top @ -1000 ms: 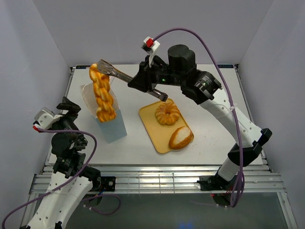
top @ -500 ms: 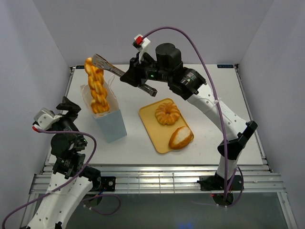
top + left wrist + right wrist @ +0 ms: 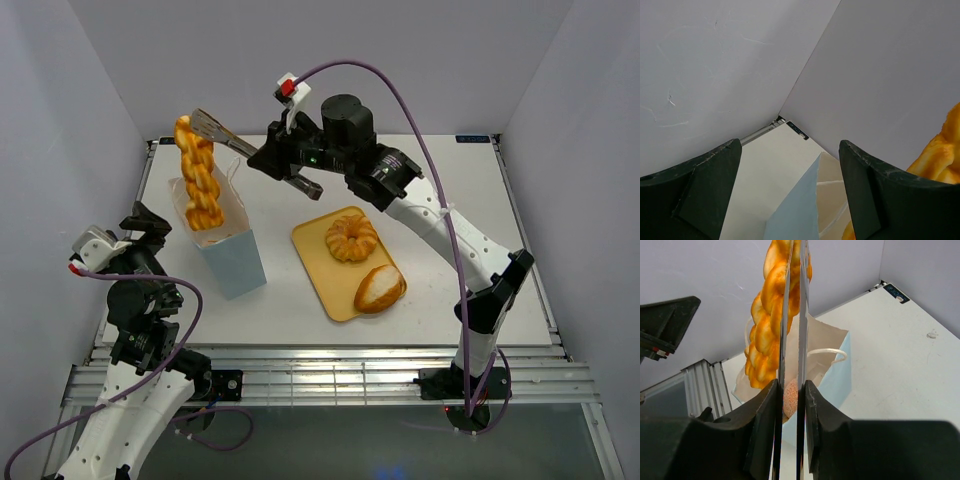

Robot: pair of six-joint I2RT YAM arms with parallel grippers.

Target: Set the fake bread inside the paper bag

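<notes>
Most of the braided twist hangs above the paper bag's rim, so my right gripper should next lower it deeper through the paper bag's opening [image 3: 790, 371].
My right gripper [image 3: 285, 165] is shut on metal tongs [image 3: 232, 141], and the tongs pinch the top of a golden braided twist [image 3: 197, 178]. The twist hangs upright with its lower end at the open mouth of the pale-blue paper bag [image 3: 236, 265]. In the right wrist view the tongs [image 3: 792, 315] run up between my fingers [image 3: 790, 405], with the twist [image 3: 765, 325] over the bag [image 3: 836, 376] and a speckled roll [image 3: 790, 397] inside it. A ring doughnut [image 3: 352, 238] and an oval roll [image 3: 380, 288] lie on the tray. My left gripper [image 3: 140, 225] is open and empty, left of the bag [image 3: 800, 210].
The flat yellow tray [image 3: 322, 272] lies right of the bag, mid-table. White enclosure walls stand close on the left, back and right. My right arm reaches across the table above the tray. The bag's cord handle [image 3: 827, 354] loops at its rim.
My right arm has carried the tongs and twist to the left and slightly back, still above the bag's open mouth. The left arm has not moved.
</notes>
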